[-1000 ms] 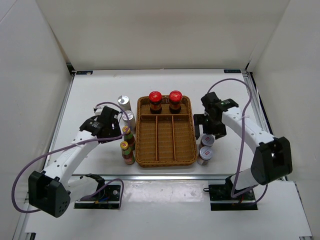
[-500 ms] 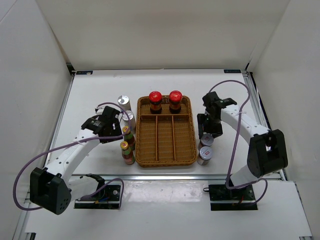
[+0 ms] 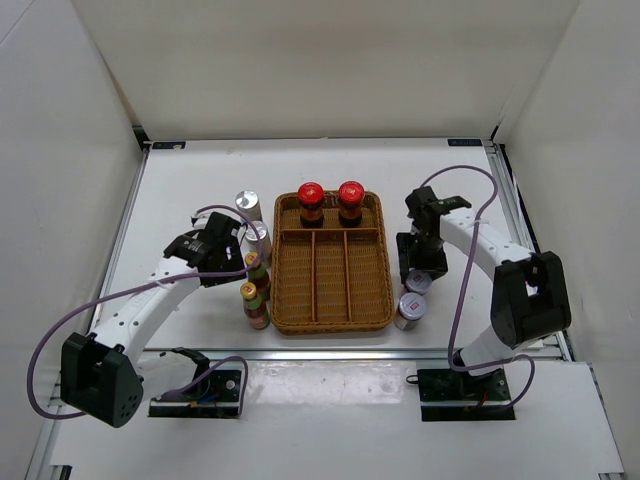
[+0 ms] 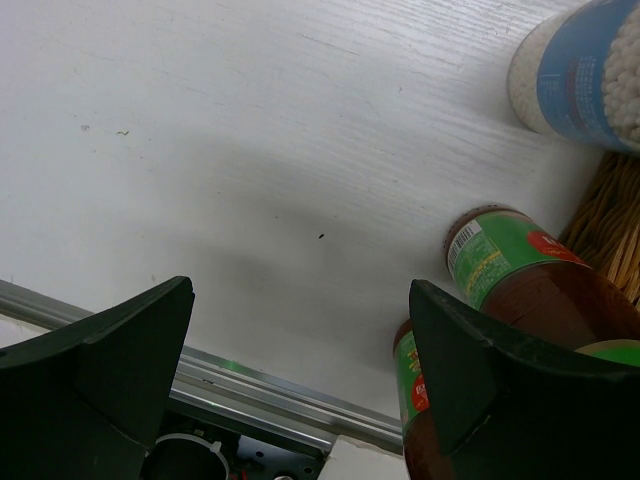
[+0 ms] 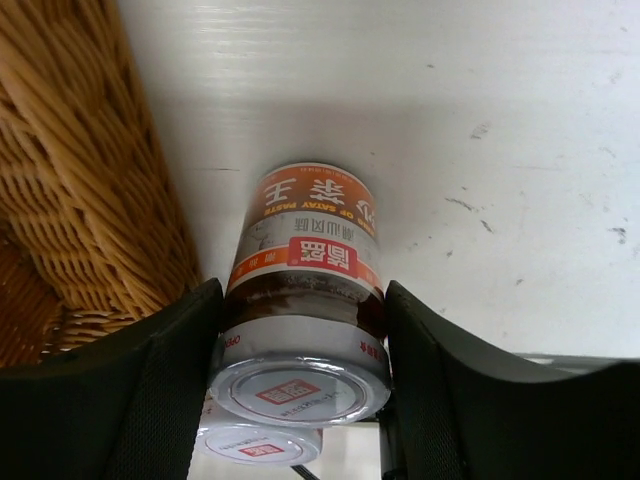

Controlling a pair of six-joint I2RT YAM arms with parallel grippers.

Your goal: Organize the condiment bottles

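The closest long section of the wicker tray is to the left of my right gripper in the top view. I will next lift my right gripper over the tray's side and release inside the far end of that section.
My right gripper (image 5: pixel 300 350) (image 3: pixel 418 268) is shut on a grey-capped bottle with a red mark (image 5: pixel 305 280) (image 3: pixel 419 283), which is held just above the table, just right of the wicker tray (image 3: pixel 330 270). A second grey-capped bottle (image 3: pixel 410 309) (image 5: pixel 258 443) stands right in front of it, nearer the table's front. Two red-capped bottles (image 3: pixel 310 200) (image 3: pixel 350 199) stand in the tray's back compartment. Left of the tray stand two silver-capped bottles (image 3: pixel 247 203) (image 3: pixel 259 237) and two slim green-labelled ones (image 3: pixel 256 271) (image 3: pixel 254 302) (image 4: pixel 510 260). My left gripper (image 4: pixel 300 370) (image 3: pixel 232 256) is open beside them, holding nothing.
The tray's three long compartments (image 3: pixel 316 275) hold nothing. Its wicker wall (image 5: pixel 70 180) lies close on the left of the held bottle. An aluminium rail (image 4: pixel 250 385) borders the table's near edge. White walls enclose the table.
My right gripper has moved down around the grey-capped bottle and shut on it. The left arm has barely moved and stays open.
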